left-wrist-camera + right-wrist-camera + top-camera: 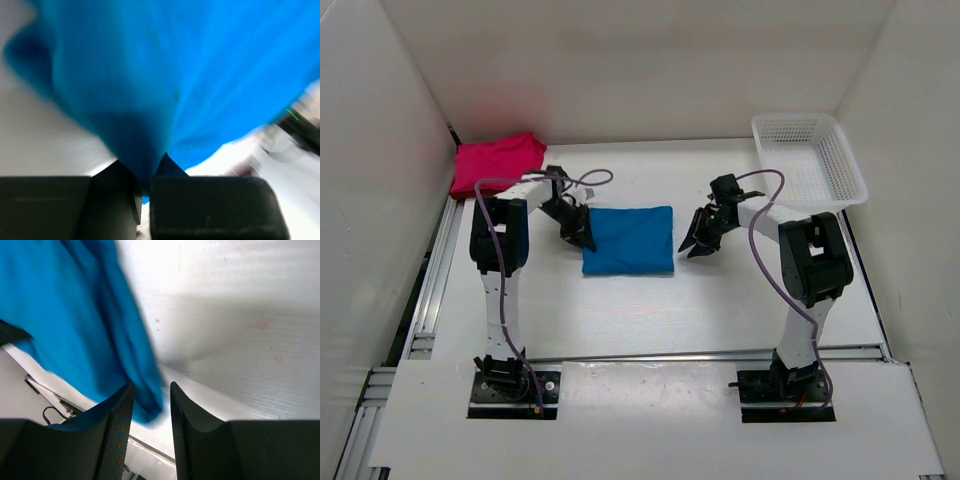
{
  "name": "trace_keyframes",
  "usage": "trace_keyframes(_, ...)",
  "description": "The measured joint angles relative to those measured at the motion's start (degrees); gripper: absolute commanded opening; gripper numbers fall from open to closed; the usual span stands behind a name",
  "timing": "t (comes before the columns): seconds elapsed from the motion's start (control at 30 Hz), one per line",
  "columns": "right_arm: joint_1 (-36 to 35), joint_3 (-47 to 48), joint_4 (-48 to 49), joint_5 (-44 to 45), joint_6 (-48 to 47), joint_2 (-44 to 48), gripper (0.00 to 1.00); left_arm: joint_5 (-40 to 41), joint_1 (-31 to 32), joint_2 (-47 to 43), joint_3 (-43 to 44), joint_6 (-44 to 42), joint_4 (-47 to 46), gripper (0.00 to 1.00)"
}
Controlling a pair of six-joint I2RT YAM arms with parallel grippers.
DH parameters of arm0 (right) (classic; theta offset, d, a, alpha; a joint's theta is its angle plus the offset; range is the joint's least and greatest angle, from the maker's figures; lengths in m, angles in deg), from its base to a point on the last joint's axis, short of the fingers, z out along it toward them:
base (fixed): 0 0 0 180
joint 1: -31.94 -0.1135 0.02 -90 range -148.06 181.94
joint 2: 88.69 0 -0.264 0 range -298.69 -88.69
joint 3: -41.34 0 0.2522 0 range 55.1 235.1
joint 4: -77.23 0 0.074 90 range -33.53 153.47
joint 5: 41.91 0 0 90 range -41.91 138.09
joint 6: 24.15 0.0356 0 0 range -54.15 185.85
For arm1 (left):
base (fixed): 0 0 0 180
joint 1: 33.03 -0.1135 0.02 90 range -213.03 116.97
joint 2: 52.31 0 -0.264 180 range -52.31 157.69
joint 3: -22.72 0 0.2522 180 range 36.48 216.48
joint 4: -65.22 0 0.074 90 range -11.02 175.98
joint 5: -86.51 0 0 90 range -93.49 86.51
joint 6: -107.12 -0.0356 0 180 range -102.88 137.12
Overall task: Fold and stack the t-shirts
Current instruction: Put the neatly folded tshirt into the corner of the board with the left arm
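My left gripper is to lift outward and to the left in the top view, over the pink-magenta t-shirt (pixel 498 163), and release the blue t-shirt, since both lie folded.
A bright blue t-shirt (pixel 630 240) lies folded into a rectangle in the middle of the table. My left gripper (pixel 582 235) is at its left edge. In the left wrist view the left gripper (pixel 145 172) is shut, pinching a bunch of the blue t-shirt (pixel 200 75). My right gripper (pixel 698 240) hangs just off the shirt's right edge. In the right wrist view the right gripper (pixel 151 386) is open, with the edge of the blue t-shirt (pixel 75 325) lying below and in front of the gap, not pinched. A pink-magenta t-shirt (pixel 498 163) lies folded at the back left corner.
A white mesh basket (pixel 810 160) stands at the back right, against the right wall. White walls close in the table on the left, back and right. A metal rail (pixel 430 290) runs along the left edge.
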Motion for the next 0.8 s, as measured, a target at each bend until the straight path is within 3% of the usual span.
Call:
trace_keyframes(0.27,3.2,-0.2,-0.8,1.2,-1.0,4.0,0.41,32.7,-2.8,0.2,20.7,-1.4,1.0,0.1)
trace_keyframes(0.43,4.0,0.2,-2.4,2.3,-1.6,4.2,0.41,51.5,-1.8,0.3,23.8,-1.9,-3.8,0.1)
trace_keyframes(0.63,3.9,1.4,-3.0,2.7,-2.5,4.2,0.41,66.3,-1.2,5.4,31.7,-2.2,-9.1,0.1)
trace_keyframes(0.8,3.9,1.4,-3.7,3.4,-3.1,4.2,0.42,72.8,-1.1,8.2,37.3,-2.3,-14.1,0.1)
